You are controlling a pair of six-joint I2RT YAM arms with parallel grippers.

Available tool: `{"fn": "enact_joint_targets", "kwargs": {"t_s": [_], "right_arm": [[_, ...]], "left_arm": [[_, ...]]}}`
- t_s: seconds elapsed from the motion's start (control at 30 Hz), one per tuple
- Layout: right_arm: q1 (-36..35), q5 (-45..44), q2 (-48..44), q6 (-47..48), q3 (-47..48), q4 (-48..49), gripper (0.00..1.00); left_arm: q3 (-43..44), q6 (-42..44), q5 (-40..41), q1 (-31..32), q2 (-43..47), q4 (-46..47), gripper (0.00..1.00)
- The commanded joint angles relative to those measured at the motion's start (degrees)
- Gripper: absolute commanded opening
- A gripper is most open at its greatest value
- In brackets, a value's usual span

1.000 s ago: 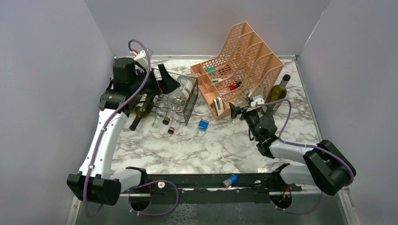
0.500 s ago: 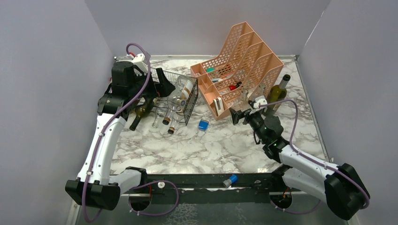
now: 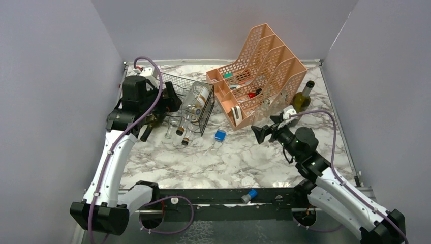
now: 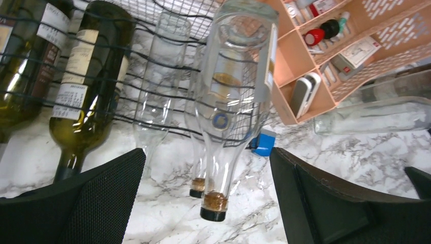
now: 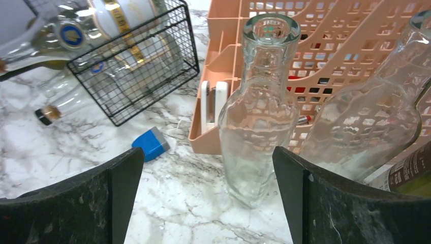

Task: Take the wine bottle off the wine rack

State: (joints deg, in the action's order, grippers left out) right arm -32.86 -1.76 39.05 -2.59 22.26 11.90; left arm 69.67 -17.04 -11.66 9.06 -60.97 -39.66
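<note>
The left gripper will next move back and down to the neck of the clear bottle next to the dark green ones, because it sticks out past the rack's wires.
The black wire wine rack stands at the back left and holds several bottles lying with their necks toward the near side. In the left wrist view a clear corked bottle lies on top, with clear ones below it. Two dark green bottles lie to its left behind the rack's wires. My left gripper hovers over the rack's left part. It is open and empty, and the clear bottle's neck shows between its fingers. My right gripper is open and empty and faces a clear standing bottle.
A peach perforated organizer with small items stands right of the rack. A second clear bottle and a green bottle stand at its right end. A small blue object lies between rack and organizer. Walls close in on three sides.
My left gripper has shifted left and lower over the rack. My right arm has drawn back from the organizer toward the near right. No bottle has moved.
</note>
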Motion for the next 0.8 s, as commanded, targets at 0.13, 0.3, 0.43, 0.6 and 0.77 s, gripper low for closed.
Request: {"fn": "enact_joint_targets", "kwargs": {"t_s": [0.13,0.3,0.43,0.6,0.77], "right_arm": [[0.25,4.78,-7.91,-0.14,3.27,-12.27,1.0],[0.26,4.36,-7.32,-1.1,4.64,-13.2,1.0],[0.25,5.24,-6.15,-4.6,6.09,-15.26,1.0],[0.28,8.84,-7.25,-5.23,4.99,-15.16,1.0],[0.25,9.52,-10.13,-5.07,4.35,-14.55,1.0]], "left_arm": [[-5.87,-2.39,9.07,-0.2,2.82,-2.53,0.99],[-9.28,-5.31,10.97,-0.19,2.23,-4.06,0.99],[-12.4,-10.35,14.55,-0.23,2.23,-6.11,0.99],[-16.61,-12.13,14.77,-0.64,1.68,-4.15,0.93],[-20.24,-13.72,11.08,-3.22,0.55,-2.33,0.86]]}}
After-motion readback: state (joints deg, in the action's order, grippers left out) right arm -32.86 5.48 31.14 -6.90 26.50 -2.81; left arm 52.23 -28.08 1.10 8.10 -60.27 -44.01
